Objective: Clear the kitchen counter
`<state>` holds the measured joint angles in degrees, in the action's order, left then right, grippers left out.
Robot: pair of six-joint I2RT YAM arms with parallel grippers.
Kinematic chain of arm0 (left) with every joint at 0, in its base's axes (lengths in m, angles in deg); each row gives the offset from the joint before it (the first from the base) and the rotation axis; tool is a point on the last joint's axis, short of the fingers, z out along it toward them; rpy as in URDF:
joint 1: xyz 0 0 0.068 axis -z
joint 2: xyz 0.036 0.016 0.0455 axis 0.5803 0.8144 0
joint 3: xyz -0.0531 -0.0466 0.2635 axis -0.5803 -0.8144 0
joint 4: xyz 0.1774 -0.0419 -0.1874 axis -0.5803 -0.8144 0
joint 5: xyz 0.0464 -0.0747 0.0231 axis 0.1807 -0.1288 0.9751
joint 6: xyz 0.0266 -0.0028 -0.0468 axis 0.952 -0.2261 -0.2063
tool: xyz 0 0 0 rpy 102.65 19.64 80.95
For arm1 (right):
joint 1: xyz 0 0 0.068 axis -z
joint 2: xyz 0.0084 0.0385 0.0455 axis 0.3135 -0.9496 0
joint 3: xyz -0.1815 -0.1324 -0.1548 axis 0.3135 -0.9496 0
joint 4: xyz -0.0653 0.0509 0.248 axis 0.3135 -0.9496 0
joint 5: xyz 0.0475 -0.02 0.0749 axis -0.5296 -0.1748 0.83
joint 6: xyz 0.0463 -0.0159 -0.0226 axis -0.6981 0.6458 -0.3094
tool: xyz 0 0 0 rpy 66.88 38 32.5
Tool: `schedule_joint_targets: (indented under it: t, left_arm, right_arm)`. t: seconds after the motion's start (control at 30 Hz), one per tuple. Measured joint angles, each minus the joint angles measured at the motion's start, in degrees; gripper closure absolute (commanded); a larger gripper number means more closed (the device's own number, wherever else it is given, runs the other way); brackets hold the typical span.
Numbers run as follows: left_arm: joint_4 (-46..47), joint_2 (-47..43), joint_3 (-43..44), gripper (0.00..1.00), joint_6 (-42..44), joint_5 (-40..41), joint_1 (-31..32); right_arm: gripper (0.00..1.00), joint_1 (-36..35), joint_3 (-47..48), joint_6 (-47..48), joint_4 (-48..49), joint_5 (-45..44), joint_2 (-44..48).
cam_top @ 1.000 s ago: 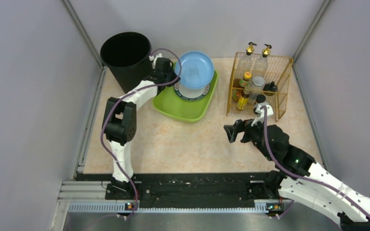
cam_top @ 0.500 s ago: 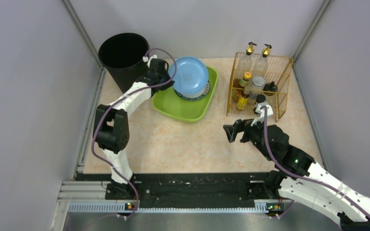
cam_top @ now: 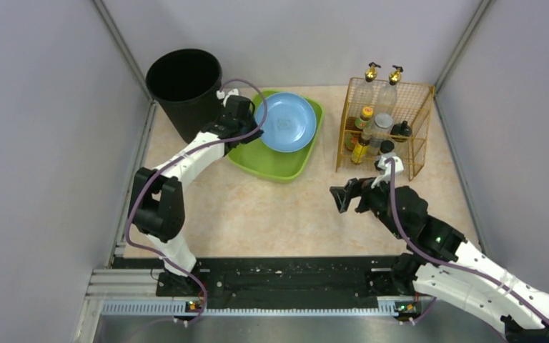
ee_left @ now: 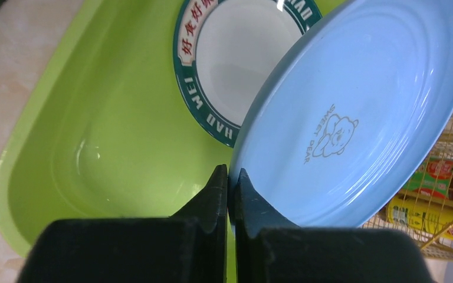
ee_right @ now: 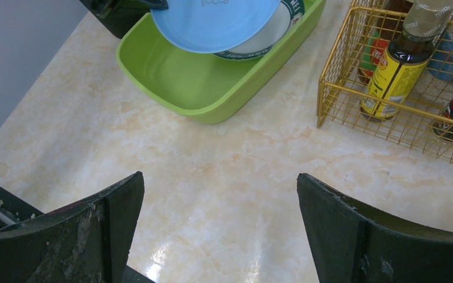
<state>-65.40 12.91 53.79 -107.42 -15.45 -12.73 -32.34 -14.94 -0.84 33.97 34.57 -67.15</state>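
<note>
The left gripper needs to lower the blue plate [cam_top: 286, 121] onto the white plate in the tray next and let go of the blue plate's rim, as the blue plate still hangs tilted above.
My left gripper [cam_top: 258, 126] [ee_left: 230, 174] is shut on the rim of a light blue plate [cam_top: 286, 121] [ee_left: 354, 112]. The plate hangs tilted over the green tray [cam_top: 275, 166] [ee_left: 112, 147] at the back of the kitchen counter [cam_top: 257, 214]. In the tray, under the blue plate, lies a white plate with a dark green lettered rim [ee_left: 242, 59] [ee_right: 265, 41]; from above it is hidden. My right gripper [cam_top: 341, 198] [ee_right: 218, 177] stands open above bare counter [ee_right: 242, 153], holding nothing, right of centre and well apart from the tray.
A black bin [cam_top: 184, 78] stands at the back left, just left of the tray. A gold wire basket [cam_top: 386, 128] [ee_right: 401, 82] with several bottles stands at the back right. A black rail [cam_top: 293, 275] runs along the near edge.
The left gripper has moved the blue plate toward the front, over the tray and covering the white plate from above. The right arm has not moved.
</note>
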Motion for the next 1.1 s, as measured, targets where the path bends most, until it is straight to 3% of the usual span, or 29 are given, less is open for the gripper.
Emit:
schedule_joint_targets:
  t: [0.5,1.1]
  left_arm:
    - [1.9,8.1,1.1,1.00,-3.7,-1.7,0.4]
    - [2.2,20.3,11.6,1.00,-8.0,-7.2,-4.2]
  right_arm:
    - [0.01,0.0,-1.1,-0.4,0.0,0.3,2.0]
    - [0.01,0.0,-1.9,-0.4,0.4,0.3,1.4]
